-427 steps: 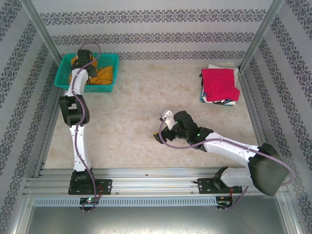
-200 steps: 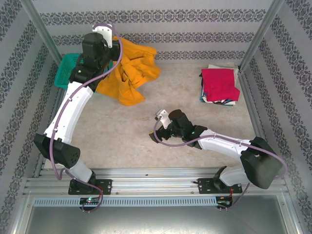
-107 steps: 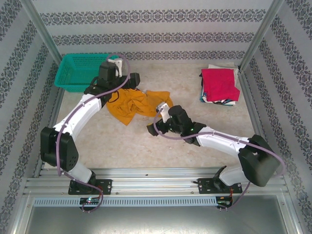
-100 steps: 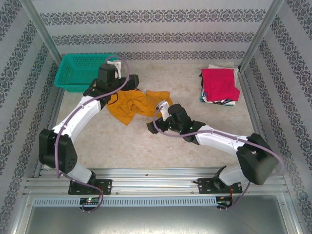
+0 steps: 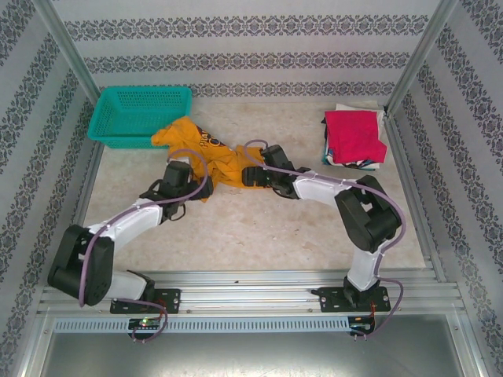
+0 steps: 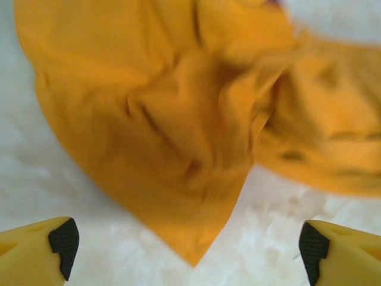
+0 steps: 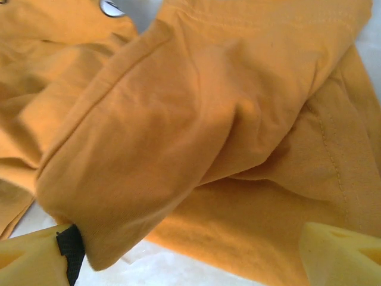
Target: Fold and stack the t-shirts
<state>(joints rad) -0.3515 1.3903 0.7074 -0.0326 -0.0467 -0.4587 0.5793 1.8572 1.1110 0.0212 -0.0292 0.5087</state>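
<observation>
My left gripper will next go down and slightly outward onto the rumpled fold (image 5: 202, 172) (image 6: 193, 187) beside the pointed corner, because that cloth is below and just outward of its open fingers.
A mustard-orange t-shirt (image 5: 206, 154) lies crumpled on the table just in front of the basket, dark lettering showing on one fold. My left gripper (image 5: 189, 182) is at its near edge, open. In the left wrist view a pointed corner of the t-shirt (image 6: 190, 196) lies on the table between the wide-apart fingertips (image 6: 62, 241). My right gripper (image 5: 250, 174) is at the shirt's right side, open. In the right wrist view its jaws straddle a thick fold of the orange t-shirt (image 7: 196, 119). A crimson-red t-shirt (image 5: 354, 133) tops a folded stack at the back right.
A teal mesh basket (image 5: 141, 116) stands at the back left, close behind the orange shirt. Metal frame posts and patterned walls close in the table on three sides. Pale bare tabletop (image 5: 259, 228) stretches between the shirt and the arm bases.
The left gripper carried the orange shirt out of the basket, let it go on the table and drew back to its near edge. The right gripper moved up to the shirt's right side.
</observation>
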